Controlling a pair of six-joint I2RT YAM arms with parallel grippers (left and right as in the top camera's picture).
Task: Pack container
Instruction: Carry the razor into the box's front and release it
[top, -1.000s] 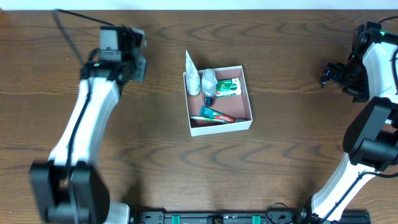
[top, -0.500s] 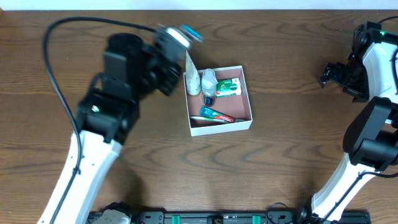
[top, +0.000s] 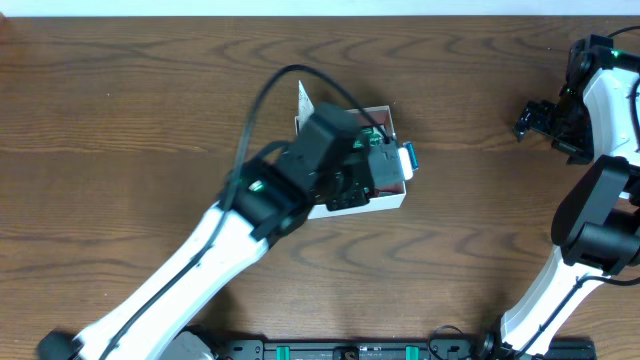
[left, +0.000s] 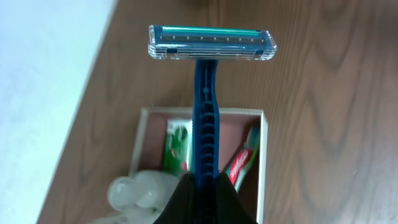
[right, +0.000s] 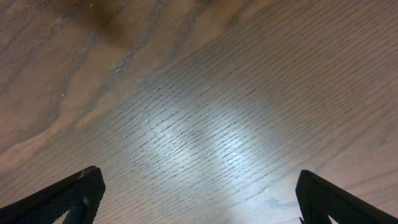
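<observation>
Next, my left gripper first lowers over the empty gap between the green packet and the toothpaste tube, to get the blue razor in there.
The container (top: 398, 198) is a shallow white cardboard box with a pinkish-brown inside, at the table's middle; it also shows in the left wrist view (left: 263, 162). In it lie a green packet (left: 176, 144), a toothpaste tube (left: 244, 163) and a white bottle (left: 140, 190). My left gripper (left: 205, 180) is shut on a blue razor (left: 205, 112) and holds it above the box, the clear head (top: 408, 160) pointing past the box's right wall. My left arm hides most of the box from overhead. My right gripper (right: 196, 199) is open and empty over bare table at the far right.
A white tube (top: 303, 100) stands up at the container's back left corner. The table's pale far edge (left: 43, 81) shows in the left wrist view. The right arm (top: 600, 120) stays along the right edge.
My left arm has swung from the table's back left to above the container, carrying the blue razor with it. The right arm has not moved.
</observation>
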